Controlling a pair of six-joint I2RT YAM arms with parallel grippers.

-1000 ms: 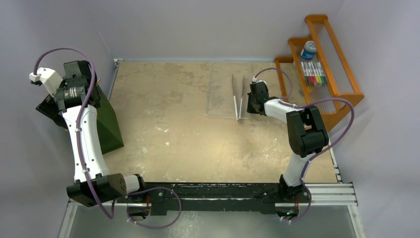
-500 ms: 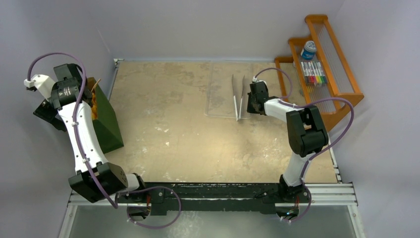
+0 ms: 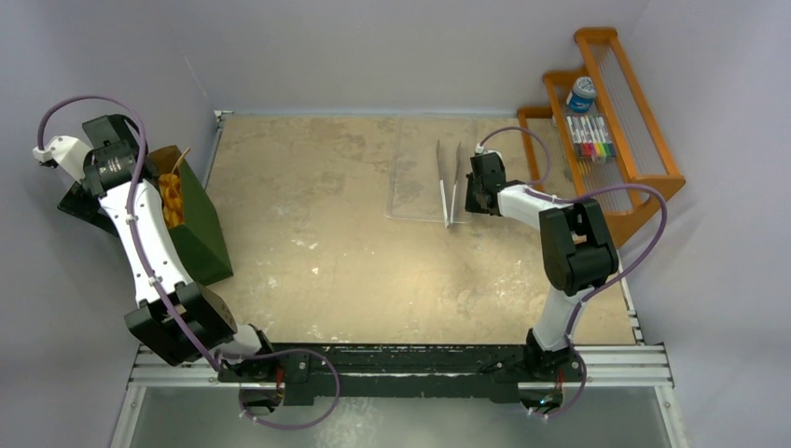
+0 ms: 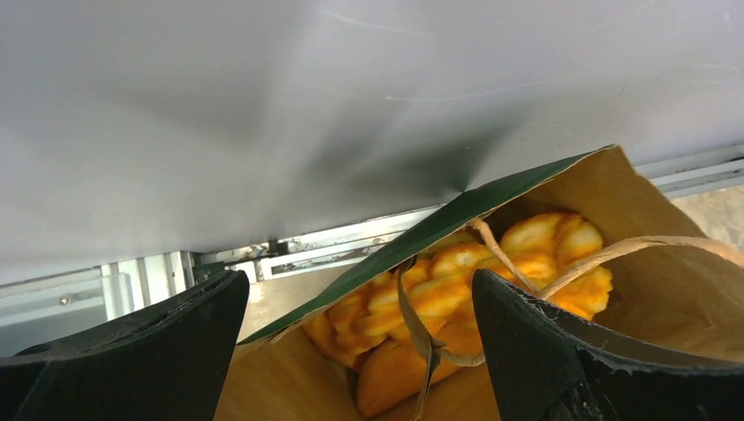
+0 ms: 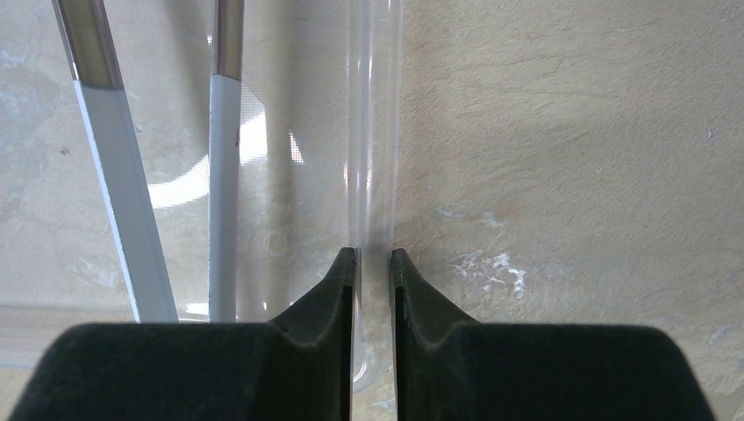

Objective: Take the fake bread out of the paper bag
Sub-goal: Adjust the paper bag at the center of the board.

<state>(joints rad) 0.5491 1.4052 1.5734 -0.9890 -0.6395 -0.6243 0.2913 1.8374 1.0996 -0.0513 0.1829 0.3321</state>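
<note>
My left gripper needs to lower its open fingers on both sides of the bag's green rim [image 4: 456, 215], beside the bag's side [image 4: 363, 274], and close, because that rim is below, between my fingers.
The dark green paper bag [image 3: 203, 238] stands at the table's left edge, its mouth open and its brown inside showing. Glossy orange fake bread [image 3: 171, 198] lies inside; in the left wrist view a braided piece [image 4: 456, 272] and a smooth loaf [image 4: 399, 373] sit under the bag's green rim [image 4: 456, 215] and cord handles [image 4: 614, 253]. My left gripper [image 3: 114, 161] is open and empty, its jaws wide apart [image 4: 357, 281] just above the bag's mouth. My right gripper [image 3: 474, 201] is shut on the rim of a clear tray [image 5: 373, 132], seen between the jaws [image 5: 373, 254].
Long metal tongs [image 3: 450, 182] lie on the clear tray [image 3: 415, 177] at the table's back middle; they also show in the right wrist view [image 5: 224, 158]. An orange wooden rack [image 3: 644, 131] at the right holds markers [image 3: 590, 138] and a blue jar [image 3: 581, 93] with a whitish lid. A wall stands close behind the bag.
My left arm has swung left and back off the bag's top, so the bag's open mouth and the bread inside now show. The right arm has not moved.
</note>
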